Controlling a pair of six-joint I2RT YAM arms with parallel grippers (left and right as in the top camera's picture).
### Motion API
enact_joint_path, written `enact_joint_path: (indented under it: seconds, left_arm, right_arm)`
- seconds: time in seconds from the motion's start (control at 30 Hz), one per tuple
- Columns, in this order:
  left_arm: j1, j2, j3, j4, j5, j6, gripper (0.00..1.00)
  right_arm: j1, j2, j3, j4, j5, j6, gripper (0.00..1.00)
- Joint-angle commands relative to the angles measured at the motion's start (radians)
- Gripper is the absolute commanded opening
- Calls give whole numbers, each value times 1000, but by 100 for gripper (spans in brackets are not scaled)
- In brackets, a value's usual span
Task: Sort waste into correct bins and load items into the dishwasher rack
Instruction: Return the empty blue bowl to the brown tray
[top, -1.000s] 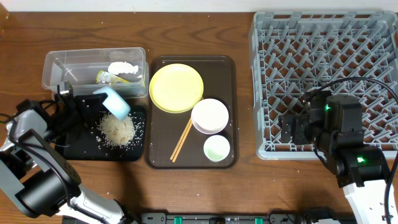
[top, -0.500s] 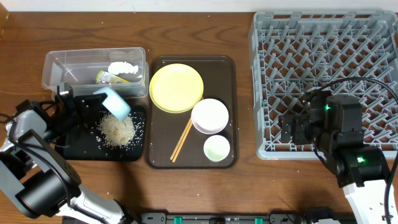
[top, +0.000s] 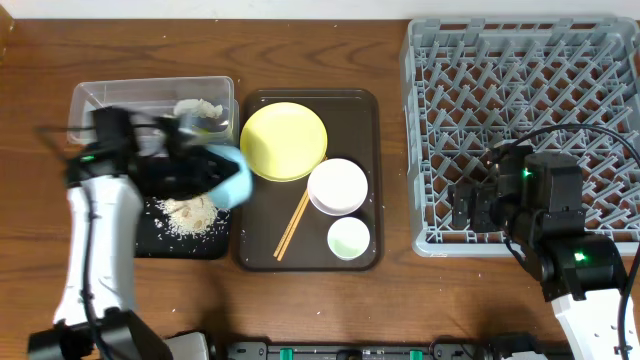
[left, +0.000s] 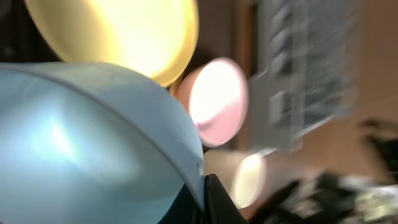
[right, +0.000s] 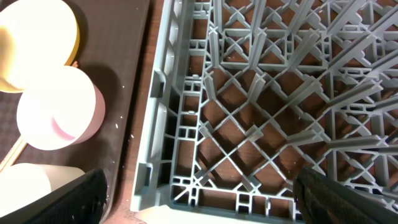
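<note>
The light blue bowl swings away from the black tray with my left gripper next and comes down onto the brown tray beside the chopsticks, where bare space shows.
My left gripper (top: 208, 172) is shut on the rim of the light blue bowl (top: 231, 180), held above the right edge of the black tray (top: 150, 240). In the left wrist view the bowl (left: 81, 143) fills the left side, with the jaws (left: 205, 200) pinching its rim. Rice scraps (top: 190, 212) lie on the black tray. The clear box (top: 110, 100) holds the white tissue (top: 198, 106) and the wrapper (top: 203, 126). The yellow plate (top: 284, 140), white bowl (top: 337, 186), cup (top: 349, 238) and chopsticks (top: 292, 225) lie on the brown tray. My right gripper (top: 470, 208) is open and empty over the grey rack's (top: 525, 120) front left corner.
The dark brown serving tray (top: 365, 150) sits between the bins and the rack. The right wrist view shows the rack's front left corner (right: 155, 186) with the white bowl (right: 56, 115) and cup (right: 28, 183) to its left. Bare wooden table lies in front.
My left arm has swung to the right, carrying the light blue bowl from over the rice pile toward the brown tray. The right arm has not moved.
</note>
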Motion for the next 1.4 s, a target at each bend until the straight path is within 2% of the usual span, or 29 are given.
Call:
enact_joint_path:
  seconds: [0.0,0.2,0.37,0.57,0.6,0.63,0.67,0.73,0.83,1.07,1.37]
  left_arm:
    - [-145,14,3,-5,-355,-69,6]
    - [-372,92,3,2,-588,-148,7]
    - [-470,182,3,27,-602,-155,7]
    - [-494,241,4,32,-601,-154,13]
    - [-494,237,10,32,-601,-154,27]
    - [-492,232,18,32,-601,-154,46]
    - [-491,226,27,32,-601,-154,54]
    - [-491,206,48,29,-600,-154,61]
    - [-492,168,75,25,-573,-154,63]
    - [-494,78,89,25,-343,-154,62]
    - [-599,119,69,-11,-333,-154,62]
  right_arm:
    - [-8,-5,25,-1,3,8,94]
    - [-8,-5,25,-1,3,8,94]
    - [-8,-5,25,0,3,8,95]
    - [-8,-5,25,-1,3,8,95]
    - [-8,-5,25,-1,3,8,95]
    - [-8,-5,25,0,3,8,95]
    - [-8,-5,25,0,3,8,95]
    - [-8,-5,25,0,3,8,95]
    - [-8,-5,25,0,3,8,95]
    - [-8,-5,25,0,14,5,95]
    - [-8,-5,25,-9,25,5,96]
